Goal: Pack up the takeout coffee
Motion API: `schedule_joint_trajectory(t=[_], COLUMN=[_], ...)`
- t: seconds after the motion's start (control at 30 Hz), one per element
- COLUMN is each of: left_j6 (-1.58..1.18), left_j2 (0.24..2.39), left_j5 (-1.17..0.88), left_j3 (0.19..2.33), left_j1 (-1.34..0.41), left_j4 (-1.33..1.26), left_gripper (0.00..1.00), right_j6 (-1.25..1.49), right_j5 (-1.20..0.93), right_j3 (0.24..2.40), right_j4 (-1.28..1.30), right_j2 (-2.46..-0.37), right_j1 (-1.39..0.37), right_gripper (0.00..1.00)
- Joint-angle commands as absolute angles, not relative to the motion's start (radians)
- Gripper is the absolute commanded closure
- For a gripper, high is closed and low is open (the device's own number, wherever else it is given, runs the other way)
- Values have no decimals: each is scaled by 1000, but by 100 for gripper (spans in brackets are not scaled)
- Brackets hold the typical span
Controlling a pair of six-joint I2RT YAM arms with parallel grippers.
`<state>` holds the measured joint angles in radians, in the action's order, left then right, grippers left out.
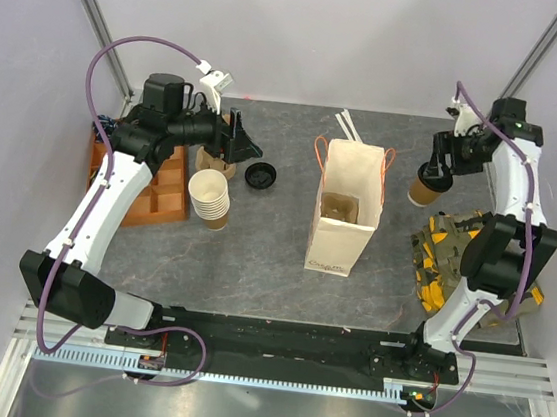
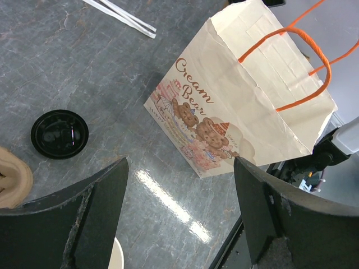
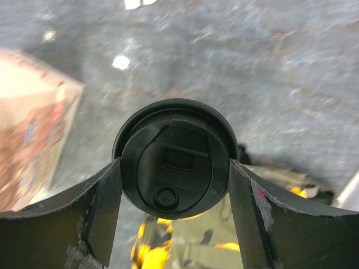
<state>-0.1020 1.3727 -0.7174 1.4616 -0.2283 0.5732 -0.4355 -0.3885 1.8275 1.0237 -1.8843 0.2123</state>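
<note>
I will next take the coffee back and left in the top view with my right gripper, then lower and release it on the clear tabletop between bag (image 1: 347, 211) and cups.
The takeout coffee (image 1: 425, 190), a tan paper cup with a black lid (image 3: 175, 159), sits between the fingers of my right gripper (image 1: 435, 174) at the right of the table. Both fingers (image 3: 106, 190) press against the sides of the lid, so the gripper is shut on it. The cup is to the right of the open paper bag (image 1: 347, 211), apart from it. My left gripper (image 2: 179, 165) hangs open over bare table at the left, with nothing between its fingers.
A loose black lid (image 1: 260, 175) lies near the left gripper. A stack of lidless cups (image 1: 211, 199) and a brown tray (image 1: 160, 190) stand at the left. A camouflage cloth lies at the right. White straws (image 1: 348, 126) lie behind the bag.
</note>
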Motion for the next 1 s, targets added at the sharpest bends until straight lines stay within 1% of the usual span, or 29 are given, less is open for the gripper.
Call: schedule_joint_trajectory(t=[0.0, 0.1, 0.23, 0.47, 0.63, 0.8, 0.9, 0.97], left_j6=[-141, -156, -166, -173, -184, -206, -253, -279], left_j2=[1359, 1358, 1359, 1350, 1335, 1327, 1322, 1315], left_j5=[-755, -762, -770, -767, -756, -742, -732, -732], left_j3=[1462, 1447, 1439, 1428, 1410, 1405, 1405, 1401], left_j1=[-222, -222, -222, -222, -222, -210, -189, -176], left_j4=[531, 512, 494, 477, 457, 451, 451, 445], left_gripper=[18, 18, 18, 18, 18, 18, 18, 18], right_j6=[-521, -534, -529, -483, -382, -252, -178, -134], right_j5=[-607, -661, -736, -770, -738, -799, -847, -856], right_j3=[1897, 1916, 1960, 2123, 2224, 2416, 2439, 2413], right_j4=[1224, 1272, 1324, 1391, 1324, 1295, 1243, 1166], right_j2=[-1833, -1812, -1798, -1764, -1683, -1660, -1623, -1579], right_j1=[256, 279, 301, 334, 339, 337, 308, 247], right_gripper=[43, 46, 46, 47, 48, 48, 48, 48])
